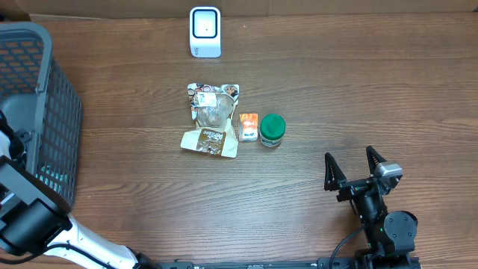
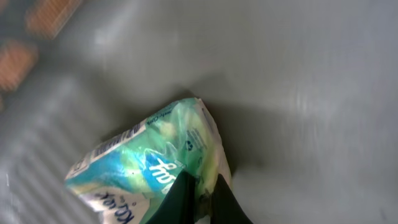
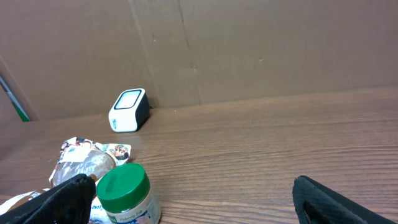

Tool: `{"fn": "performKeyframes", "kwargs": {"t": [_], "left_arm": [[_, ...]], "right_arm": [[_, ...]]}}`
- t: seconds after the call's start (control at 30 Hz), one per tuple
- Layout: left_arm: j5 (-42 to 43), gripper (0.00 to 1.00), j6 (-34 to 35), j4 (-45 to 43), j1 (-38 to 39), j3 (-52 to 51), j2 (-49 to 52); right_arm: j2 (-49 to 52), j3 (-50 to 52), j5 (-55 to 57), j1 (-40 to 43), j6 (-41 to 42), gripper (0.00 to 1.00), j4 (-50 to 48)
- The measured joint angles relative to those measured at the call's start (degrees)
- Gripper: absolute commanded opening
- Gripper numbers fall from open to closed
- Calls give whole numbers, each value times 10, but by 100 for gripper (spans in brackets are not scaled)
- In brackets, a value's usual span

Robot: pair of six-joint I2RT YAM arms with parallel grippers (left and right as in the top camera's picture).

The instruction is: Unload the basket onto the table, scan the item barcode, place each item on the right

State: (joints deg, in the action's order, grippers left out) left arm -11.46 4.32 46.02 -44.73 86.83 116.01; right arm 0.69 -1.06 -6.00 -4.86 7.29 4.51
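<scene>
The left gripper brings its packet up over the basket's side and down on the tabletop [image 1: 169,134] beside the brown packet next. It releases it there, because that spot is empty.
In the left wrist view, my left gripper [image 2: 202,186] is shut on the edge of a green and blue packet [image 2: 143,155]. The packet hangs above the grey floor of the basket [image 2: 298,74], and a barcode shows on its upper left side. Overhead, the left arm [image 1: 22,217] reaches into the dark basket [image 1: 33,82], which hides its gripper. The white scanner [image 1: 205,32] stands at the table's far edge and also appears in the right wrist view, scanner [image 3: 129,110]. My right gripper [image 1: 357,166] rests open over bare table at the near right, holding nothing.
Mid-table lie a clear snack bag [image 1: 213,104], a brown packet [image 1: 209,142], a small orange box [image 1: 248,127] and a green-lidded jar [image 1: 272,129]. That jar [image 3: 124,193] stands well to the left of my right gripper's left finger. A cardboard wall backs the table.
</scene>
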Motion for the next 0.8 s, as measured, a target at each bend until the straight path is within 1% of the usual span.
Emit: {"fn": "performKeyframes", "kwargs": {"t": [0.1, 0.2, 0.33, 0.47, 0.57, 0.67, 0.8], "left_arm": [[18, 4, 26, 45, 0, 35, -14], [56, 4, 49, 69, 0, 89, -53], [139, 4, 70, 67, 2, 153, -153], [211, 4, 89, 67, 21, 181, -273], [240, 4, 93, 86, 68, 188, -347], [259, 4, 104, 138, 147, 190, -394], [263, 4, 139, 195, 240, 186, -396]], "right_arm": [[0, 0, 0, 0, 0, 100, 0], [0, 0, 0, 0, 0, 100, 0], [0, 0, 0, 0, 0, 100, 0], [0, 0, 0, 0, 0, 100, 0], [0, 0, 0, 0, 0, 100, 0], [0, 0, 0, 0, 0, 100, 0], [0, 0, 0, 0, 0, 100, 0]]}}
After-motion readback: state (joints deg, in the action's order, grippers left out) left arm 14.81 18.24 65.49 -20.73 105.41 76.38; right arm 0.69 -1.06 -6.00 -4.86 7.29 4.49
